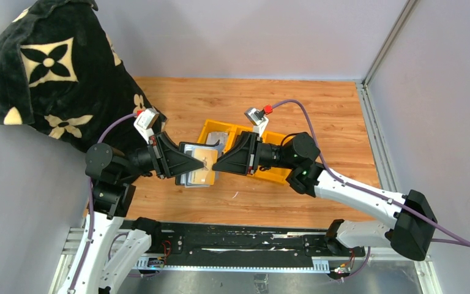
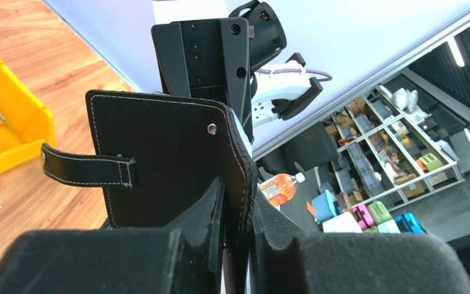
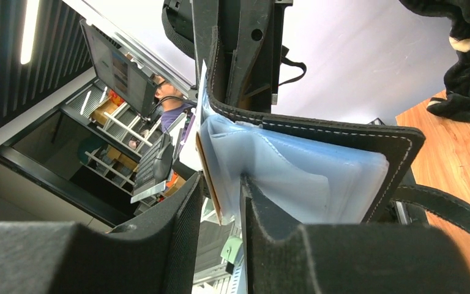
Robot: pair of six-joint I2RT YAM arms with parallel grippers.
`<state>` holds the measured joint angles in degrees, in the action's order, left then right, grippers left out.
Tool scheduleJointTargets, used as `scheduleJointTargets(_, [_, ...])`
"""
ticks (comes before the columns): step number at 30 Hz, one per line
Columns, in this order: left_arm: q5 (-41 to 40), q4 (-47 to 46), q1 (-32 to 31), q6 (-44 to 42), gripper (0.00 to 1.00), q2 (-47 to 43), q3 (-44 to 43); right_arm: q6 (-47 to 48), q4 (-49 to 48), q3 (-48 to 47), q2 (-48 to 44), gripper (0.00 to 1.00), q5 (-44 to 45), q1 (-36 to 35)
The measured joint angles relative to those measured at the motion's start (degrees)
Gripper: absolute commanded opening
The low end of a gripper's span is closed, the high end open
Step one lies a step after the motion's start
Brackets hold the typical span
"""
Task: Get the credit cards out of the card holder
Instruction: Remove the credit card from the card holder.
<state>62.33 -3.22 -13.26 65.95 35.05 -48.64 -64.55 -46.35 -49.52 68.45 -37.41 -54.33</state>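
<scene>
The card holder comes down flat onto the bare tabletop before the yellow bin next for release, as my left gripper, above that spot, tips downward.
Both grippers meet above the table's middle. My left gripper [image 1: 197, 163] is shut on the black cover of the card holder [image 2: 165, 159] and holds it up on edge, its strap tab [image 2: 89, 168] sticking out sideways. My right gripper [image 1: 216, 164] faces it, jaws a narrow gap apart. The edge of a tan credit card [image 3: 208, 177] and a clear plastic sleeve [image 3: 294, 171] lie between the jaws. The right finger [image 3: 263, 245] presses into the sleeves. The tan card [image 1: 203, 157] also shows from above. The sleeves are fanned out under it.
A yellow three-compartment bin [image 1: 275, 176] stands behind and under my right arm; its corner shows in the left wrist view [image 2: 6, 135]. A black patterned blanket [image 1: 55, 73] is heaped at the back left. Grey walls close the back and right.
</scene>
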Motion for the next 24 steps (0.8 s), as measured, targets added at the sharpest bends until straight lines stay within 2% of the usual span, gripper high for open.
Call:
scheduleJointTargets(4, [-0.2,0.9,0.0,-1.2,0.12,-0.1,-0.4,-1.0,-0.8,0.0,0.5,0.06,0.5,0.1])
scheduleJointTargets(6, [-0.7,1.7,0.0,-1.5,0.12,-0.1,-0.4,-1.2,-1.4,0.0,0.6,0.00,0.5,0.1])
scheduleJointTargets(22, [-0.8,4.0,0.0,-2.3,0.10,0.8,-0.9,-1.1,-1.7,3.1,-1.7,0.00,3.0,0.5])
scheduleJointTargets(24, [-0.7,4.4,0.0,-2.3,0.10,0.8,-0.9,-1.2,-2.0,3.5,-2.1,0.06,3.0,0.5])
